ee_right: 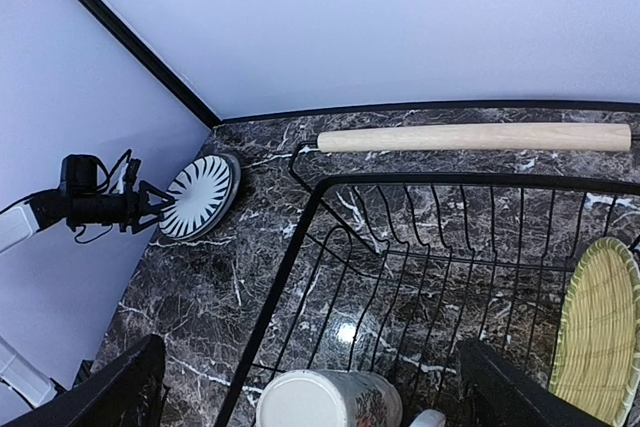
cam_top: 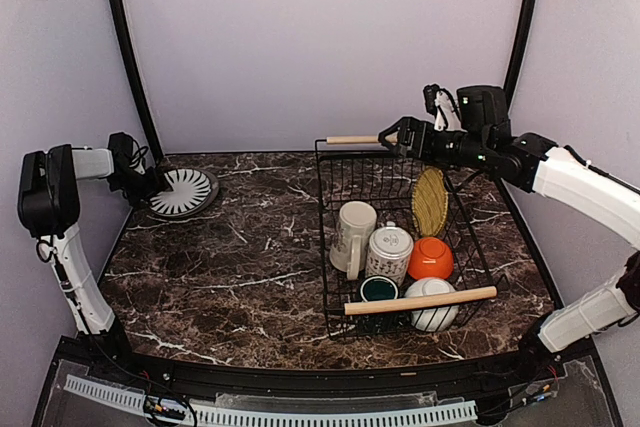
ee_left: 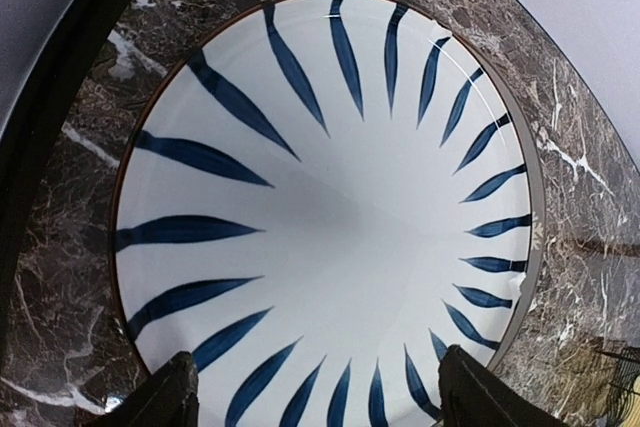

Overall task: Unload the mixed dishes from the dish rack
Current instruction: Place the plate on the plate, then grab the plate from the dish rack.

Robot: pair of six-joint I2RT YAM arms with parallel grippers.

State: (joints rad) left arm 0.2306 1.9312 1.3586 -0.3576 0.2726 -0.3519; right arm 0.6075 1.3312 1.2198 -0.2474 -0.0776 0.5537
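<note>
My right gripper should move across and down onto the striped plate's top rim next, because the plate is below it and to its right in the top view.
The grey-and-white radial-patterned plate (cam_top: 185, 192) rests on the marble at the far left, outside the dish rack (cam_top: 330, 247). It fills the left wrist view as a white plate (ee_left: 330, 217) with blue rays. My left gripper (cam_top: 158, 187) hangs at the plate's left rim, open, its fingertips (ee_left: 172, 395) spread over the near edge with nothing clamped. The rack holds a cream mug (cam_top: 352, 235), a patterned mug (cam_top: 388, 252) turned upside down, a dark green cup (cam_top: 378, 289), an orange bowl (cam_top: 430, 259), a white bowl (cam_top: 435, 307) and a standing lime-green plate (cam_top: 430, 200). My right gripper (cam_top: 395, 137) hovers open over the rack's far edge.
Two wooden rod handles cross the rack, one at the far end (cam_top: 352, 139) and one at the near end (cam_top: 420, 300). In the right wrist view the black wire rim (ee_right: 300, 277) runs below my fingers, with the patterned mug (ee_right: 330, 402) under them and the lime-green plate (ee_right: 600, 337) at the right.
</note>
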